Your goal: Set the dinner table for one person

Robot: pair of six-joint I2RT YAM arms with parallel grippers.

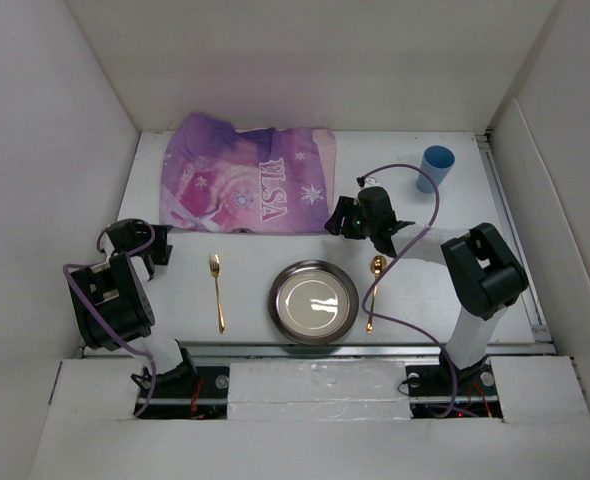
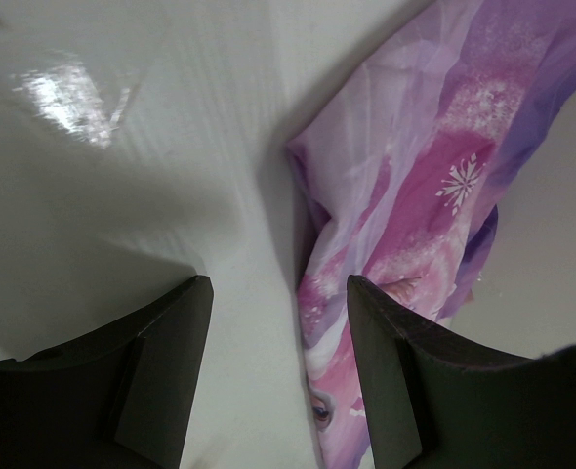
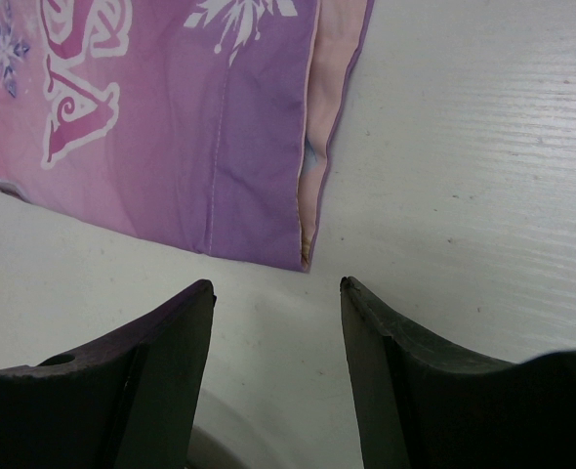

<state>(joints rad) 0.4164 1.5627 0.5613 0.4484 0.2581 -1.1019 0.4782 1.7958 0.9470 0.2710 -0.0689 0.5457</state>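
Note:
The cloth's near corner (image 1: 325,230) (image 3: 299,260) by the ELSA lettering is just beyond my right gripper's open fingers, so that gripper should go down and move onto the corner.
The white dinner table (image 1: 250,265) carries a round silver plate (image 1: 313,301) near the front middle. A gold fork (image 1: 217,290) lies left of the plate and a gold spoon (image 1: 375,290) lies right of it. A blue cup (image 1: 437,167) stands at the back right. My left gripper (image 1: 163,246) is open and empty at the left edge of the purple ELSA cloth (image 1: 247,187); the cloth edge (image 2: 405,225) lies between and beyond its fingers (image 2: 278,293). My right gripper (image 1: 339,220) is open and empty just short of the cloth's near right corner (image 3: 268,195), fingers (image 3: 276,288) over bare table.
White walls close in the table at the left, back and right. The right arm's cable loops over the table between the cup and the spoon. The plate's rim (image 3: 220,435) shows at the lower edge of my right wrist view.

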